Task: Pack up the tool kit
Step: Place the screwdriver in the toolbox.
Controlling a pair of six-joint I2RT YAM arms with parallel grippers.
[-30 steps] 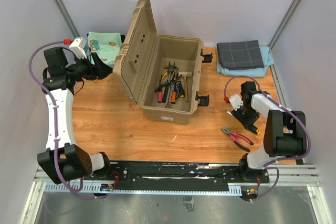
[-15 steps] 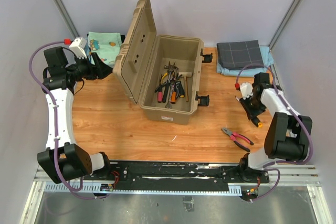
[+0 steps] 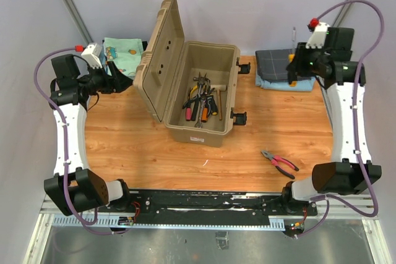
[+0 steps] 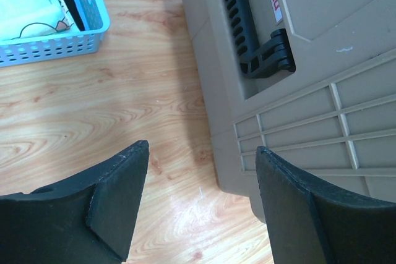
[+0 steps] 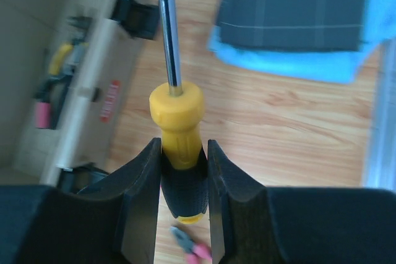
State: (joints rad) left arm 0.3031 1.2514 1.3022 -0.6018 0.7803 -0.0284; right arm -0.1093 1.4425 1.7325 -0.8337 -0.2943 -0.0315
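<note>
My right gripper will carry the screwdriver across the latch side of the toolbox next, then lower and release it over the hand tools [image 3: 203,98] [image 5: 59,73], because the toolbox is open.
The tan toolbox [image 3: 201,94] stands open at the table's middle, lid [image 3: 159,54] raised to the left, with several hand tools [image 3: 201,103] inside. My right gripper [image 3: 296,66] is raised high at the back right, shut on a yellow and black screwdriver [image 5: 179,134] whose metal shaft points away. Red-handled pliers [image 3: 279,162] lie on the table at the front right and show blurred in the right wrist view [image 5: 192,248]. My left gripper [image 3: 120,78] is open and empty beside the lid's outer face [image 4: 309,91], near its black handle [image 4: 253,29].
A blue mesh basket [image 3: 122,51] with patterned cloth sits at the back left, also in the left wrist view [image 4: 49,23]. A folded dark grey cloth [image 3: 283,63] on a light blue one lies at the back right, below my right gripper [image 5: 291,10].
My right arm has lifted the screwdriver from the table near the pliers and swung up and back over the grey cloth. The left arm has not moved.
</note>
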